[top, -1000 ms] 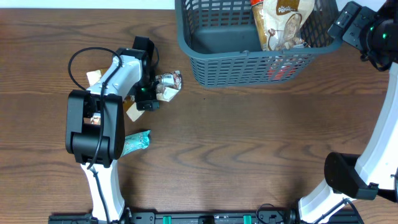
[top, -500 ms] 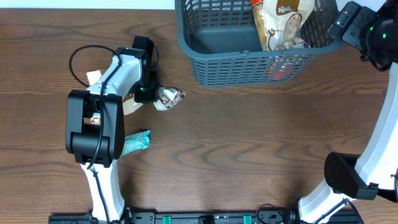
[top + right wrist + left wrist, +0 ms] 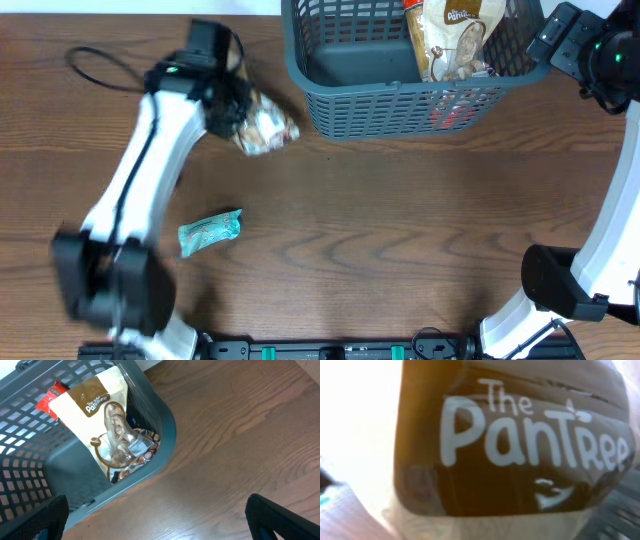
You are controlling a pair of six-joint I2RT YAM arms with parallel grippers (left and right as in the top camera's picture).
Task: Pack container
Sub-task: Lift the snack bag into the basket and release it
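The basket's empty end (image 3: 358,58) is to the right of my left gripper in the overhead view. My left gripper needs to carry the packet there over the basket's rim next and let go of it.
The container (image 3: 400,95), a dark grey-blue lattice basket, stands at the table's far edge; its corner shows in the right wrist view (image 3: 165,435). My left gripper (image 3: 238,115) is raised left of it, shut on a brown-and-cream snack packet (image 3: 267,128). That packet (image 3: 520,460) fills the left wrist view and hides the fingers. A like packet (image 3: 455,35) (image 3: 107,425) leans inside the basket. My right gripper (image 3: 560,35) (image 3: 157,520) hangs open by the basket's right end, holding nothing.
A teal packet (image 3: 210,232) lies on the brown wooden table in front of the left arm. A red packet (image 3: 50,397) sits in the basket behind the leaning one. The left arm's black cable (image 3: 95,65) loops over the table's far left.
The left gripper closed on the snack packet on the table, then lifted it and swung up and away from the near edge, toward the basket. The right arm has not moved.
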